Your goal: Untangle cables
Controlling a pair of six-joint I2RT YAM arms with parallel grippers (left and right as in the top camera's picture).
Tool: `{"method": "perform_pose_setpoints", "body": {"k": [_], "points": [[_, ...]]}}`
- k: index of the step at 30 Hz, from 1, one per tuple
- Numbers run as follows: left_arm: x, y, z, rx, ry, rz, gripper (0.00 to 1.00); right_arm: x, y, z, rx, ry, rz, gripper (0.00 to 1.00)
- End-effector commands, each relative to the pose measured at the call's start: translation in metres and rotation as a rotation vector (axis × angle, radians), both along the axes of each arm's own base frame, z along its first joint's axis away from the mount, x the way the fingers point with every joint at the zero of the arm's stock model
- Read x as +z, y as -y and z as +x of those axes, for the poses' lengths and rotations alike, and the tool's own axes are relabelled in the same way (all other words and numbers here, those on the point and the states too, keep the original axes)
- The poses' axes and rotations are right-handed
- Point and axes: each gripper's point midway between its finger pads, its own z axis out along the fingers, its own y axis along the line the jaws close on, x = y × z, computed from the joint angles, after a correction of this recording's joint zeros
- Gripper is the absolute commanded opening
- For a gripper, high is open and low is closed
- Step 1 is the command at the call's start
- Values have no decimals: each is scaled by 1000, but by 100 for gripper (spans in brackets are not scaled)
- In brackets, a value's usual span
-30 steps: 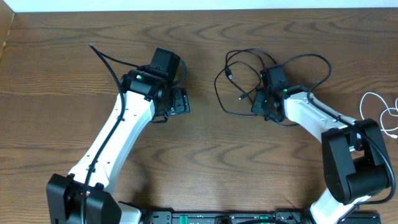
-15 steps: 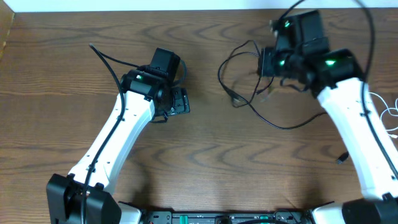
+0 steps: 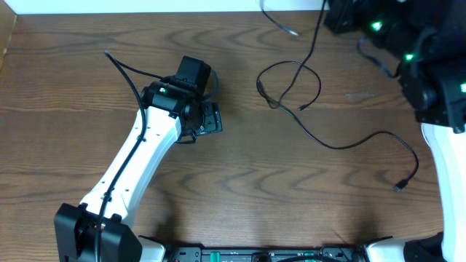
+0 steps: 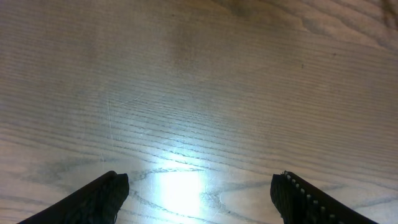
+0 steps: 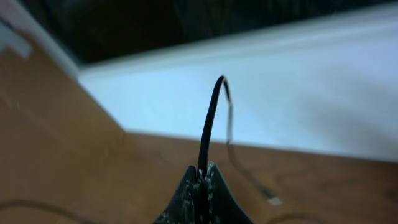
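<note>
The tabletop is below my right gripper and to its right in the overhead view, so my right gripper will next swing away from the loop and down to let go of the cable.
My right gripper (image 3: 336,16) is raised high at the back right and is shut on a thin black cable (image 5: 210,115); the jaws (image 5: 202,177) pinch it. In the overhead view that cable's plug end (image 3: 291,32) hangs free near the back edge, and a strand drops to a black loop (image 3: 291,76) on the table. From the loop a black cable (image 3: 342,145) trails right to a plug (image 3: 399,187). The white cable is hidden. My left gripper (image 3: 211,118) is open and empty over bare wood (image 4: 199,124), left of the loop.
The wooden table (image 3: 233,189) ends at a white wall along the back (image 5: 280,106). The left arm's own thick black cable (image 3: 127,73) arcs out behind it. The raised right arm (image 3: 444,94) covers the table's right edge.
My right arm has risen and swung toward the back right, lifting the black cable. The tangle has been pulled out into one loop and a long trailing strand. The left arm has not moved.
</note>
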Motion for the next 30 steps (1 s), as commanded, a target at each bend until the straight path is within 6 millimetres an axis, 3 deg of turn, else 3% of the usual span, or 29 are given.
{"method": "perform_pose_setpoints", "body": {"k": [1, 6, 10, 13, 16, 24, 28, 30], "points": [[-3, -3, -1, 7, -8, 15, 79, 31, 18, -1, -60, 74, 64, 1], [-3, -3, -1, 7, -8, 15, 79, 44, 51, 12, -199, 93, 146, 1], [-3, -3, 0, 7, -6, 14, 79, 42, 44, 8, -144, 48, 213, 1], [-3, -3, 0, 7, -5, 14, 79, 27, 45, 8, -158, -11, 196, 1], [-3, -3, 0, 7, -6, 14, 79, 1, 69, 12, -308, -87, 139, 1], [-3, -3, 0, 6, -7, 14, 79, -9, 131, 17, -577, -47, -98, 1], [-3, -3, -1, 6, -9, 15, 79, -22, 190, 10, -765, -91, -250, 1], [-3, -3, -1, 6, -9, 15, 79, -26, 210, 9, -804, -105, -282, 1]]}}
